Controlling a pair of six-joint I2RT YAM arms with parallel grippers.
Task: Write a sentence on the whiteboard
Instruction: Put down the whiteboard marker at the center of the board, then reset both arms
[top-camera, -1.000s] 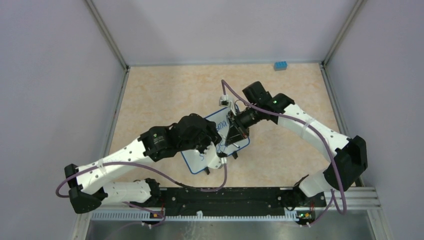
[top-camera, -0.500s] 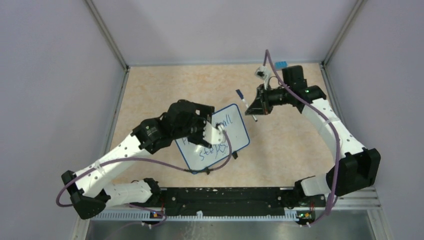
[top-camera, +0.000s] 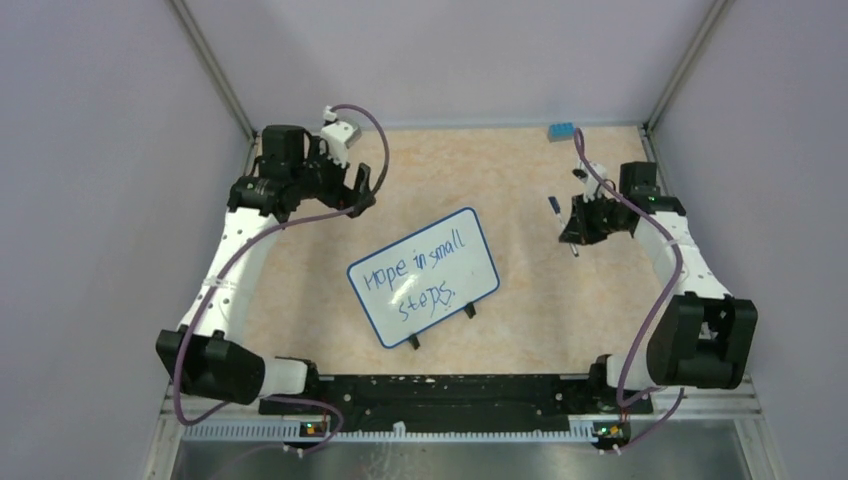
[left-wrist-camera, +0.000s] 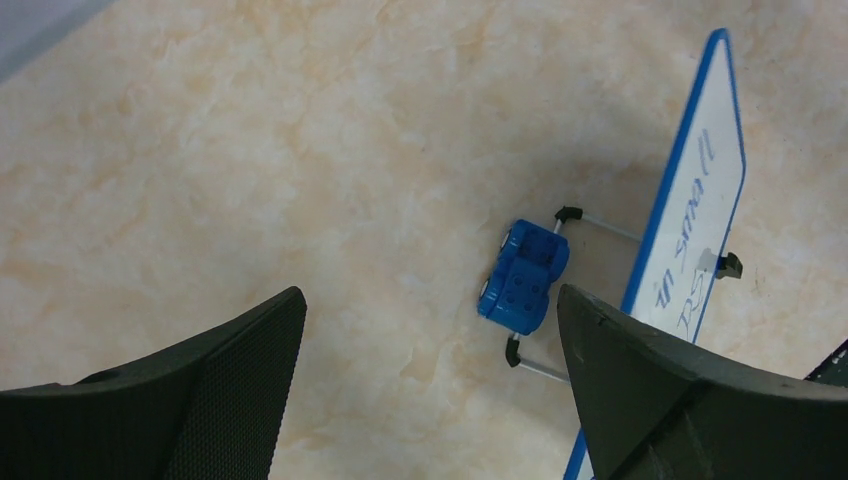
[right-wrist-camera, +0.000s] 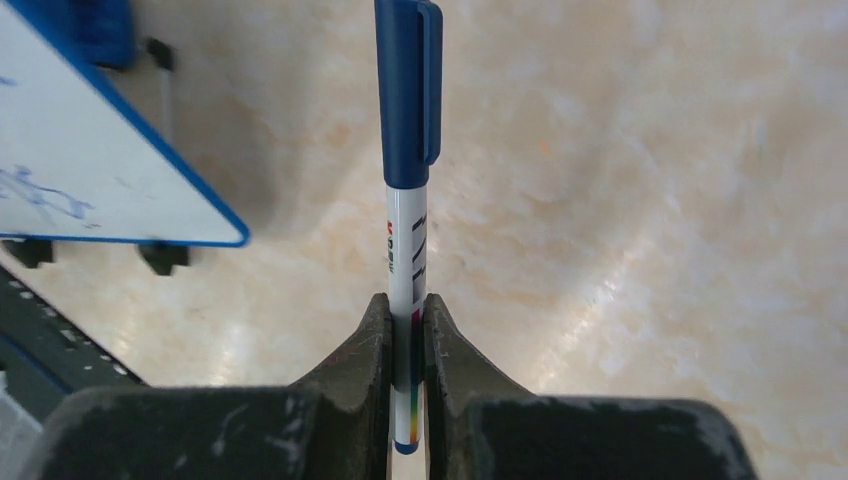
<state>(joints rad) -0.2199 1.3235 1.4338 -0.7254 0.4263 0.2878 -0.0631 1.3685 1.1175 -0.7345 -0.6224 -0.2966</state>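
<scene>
My right gripper moves back and down onto the bare tabletop next and releases the capped marker (top-camera: 553, 205), since the sentence is complete.
The whiteboard (top-camera: 423, 275) stands tilted on black clip feet at the table's middle. The sentence (top-camera: 418, 268) in blue marker reads "Hope in small steps." in two lines. My left gripper (top-camera: 362, 188) is open and empty at the back left, well away from the board. In the left wrist view (left-wrist-camera: 428, 300) it hangs over bare table, with the board (left-wrist-camera: 700, 200) seen at a slant at the right. My right gripper (top-camera: 577, 224) is right of the board and shut on a capped blue-and-white marker (top-camera: 553, 205). The right wrist view shows the marker (right-wrist-camera: 407, 150) clamped between my fingertips (right-wrist-camera: 405, 305), with the board's corner (right-wrist-camera: 90, 170) at the left.
A blue brick (top-camera: 560, 131) lies at the back right by the wall. Another blue block (left-wrist-camera: 523, 277) sits between the board's wire feet behind it. Purple walls and metal posts enclose the table. A black rail (top-camera: 450, 390) runs along the near edge.
My left arm has swung off the board to the back left. My right arm has pulled back to the right with the marker. The whole sentence now shows.
</scene>
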